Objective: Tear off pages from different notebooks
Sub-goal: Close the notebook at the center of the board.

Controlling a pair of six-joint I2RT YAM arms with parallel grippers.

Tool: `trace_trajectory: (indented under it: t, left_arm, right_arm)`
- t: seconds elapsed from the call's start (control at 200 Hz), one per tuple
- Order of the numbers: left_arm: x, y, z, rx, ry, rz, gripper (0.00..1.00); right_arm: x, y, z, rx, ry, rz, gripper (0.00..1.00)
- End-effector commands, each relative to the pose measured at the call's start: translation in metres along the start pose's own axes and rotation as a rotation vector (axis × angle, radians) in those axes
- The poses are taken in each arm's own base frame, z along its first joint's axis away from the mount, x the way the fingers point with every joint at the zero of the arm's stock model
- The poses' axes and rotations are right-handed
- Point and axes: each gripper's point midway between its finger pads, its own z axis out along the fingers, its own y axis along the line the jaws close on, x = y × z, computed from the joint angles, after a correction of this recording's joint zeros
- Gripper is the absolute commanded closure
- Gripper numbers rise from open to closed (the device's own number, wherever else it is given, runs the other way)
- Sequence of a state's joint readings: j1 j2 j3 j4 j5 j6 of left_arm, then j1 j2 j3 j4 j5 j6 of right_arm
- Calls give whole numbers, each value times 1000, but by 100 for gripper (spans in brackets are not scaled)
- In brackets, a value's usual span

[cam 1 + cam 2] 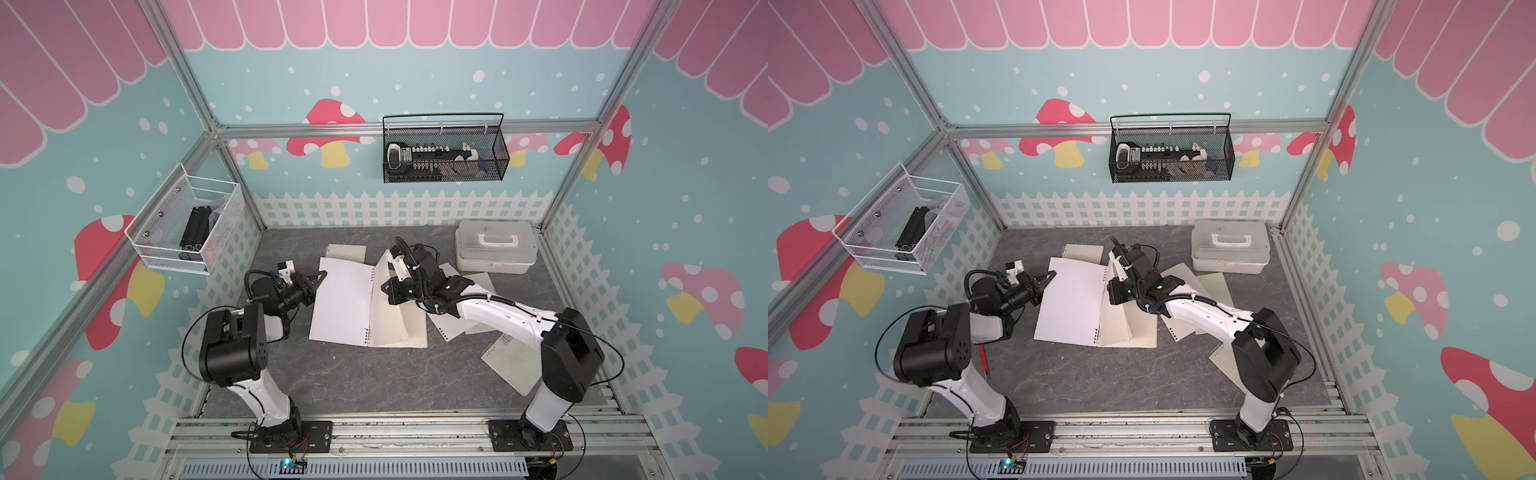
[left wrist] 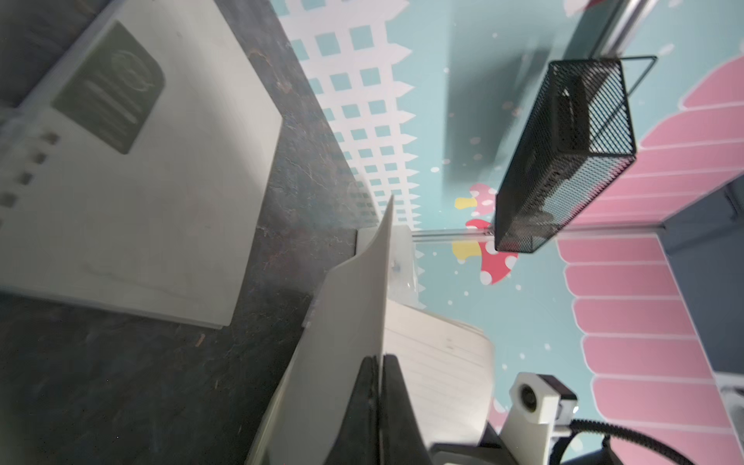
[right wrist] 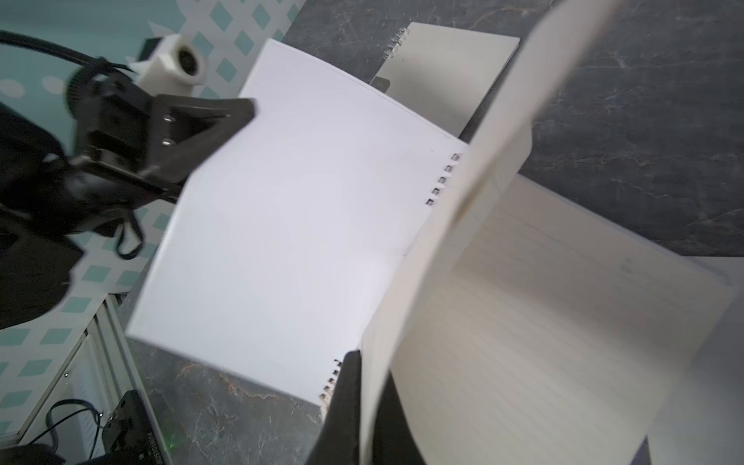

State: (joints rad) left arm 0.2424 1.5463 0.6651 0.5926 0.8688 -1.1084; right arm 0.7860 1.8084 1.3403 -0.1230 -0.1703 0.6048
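Observation:
The white leaf (image 2: 322, 354) should go outward and toward the white basket's side, and my left gripper should then release it upright at the notebook's ringed edge, so that it falls shut on the pages. My right gripper holds the cream page opposite.
A large notebook (image 1: 340, 307) (image 1: 1069, 307) lies open mid-table in both top views. My left gripper (image 1: 323, 274) (image 1: 1052, 274) (image 2: 380, 360) is shut on the outer edge of its white left leaf (image 2: 322, 354) (image 3: 290, 209). My right gripper (image 1: 384, 289) (image 3: 368, 362) is shut on a lined cream page (image 3: 463, 249) (image 1: 385, 262), which stands lifted up from the spiral (image 3: 443, 179). More lined pages (image 1: 392, 324) lie flat beneath it. A smaller closed notebook (image 1: 347, 251) (image 2: 141, 193) with a dark label lies behind the open one.
Loose punched sheets (image 1: 455, 328) lie under my right arm. Another notebook (image 1: 509, 361) lies at the front right. A white lidded box (image 1: 494, 247) stands at the back right. A red pen (image 1: 983, 361) lies by the left wall. Wire baskets (image 1: 444, 149) hang on the walls.

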Motion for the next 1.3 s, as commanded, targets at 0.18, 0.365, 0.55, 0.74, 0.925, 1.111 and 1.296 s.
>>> trace_trajectory:
  t: [0.18,0.365,0.55,0.74,0.925,1.111,1.296]
  left_arm:
    - [-37,-13,-92,-747,-139,327,100]
    - [-61,-26,-103,-901,-149,421,100]
    - [-95,-40,-114,-1062,-215,534,100]
    - [-132,-53,-102,-1236,-240,708,100]
    - [-161,-58,-86,-1380,-241,841,100]
    - [-156,-49,-37,-1411,-131,965,85]
    - [-111,-28,20,-1269,6,940,55]
  right_arm:
    - [26,20,48,-110,100,36,67]
    - [21,2,41,-34,103,-19,45]
    - [12,-20,39,18,93,-25,44]
    - [22,-33,47,50,116,-18,43]
    - [38,-46,50,77,146,-8,42]
    - [54,-58,52,96,160,16,42]
    - [64,-62,52,91,174,34,41]
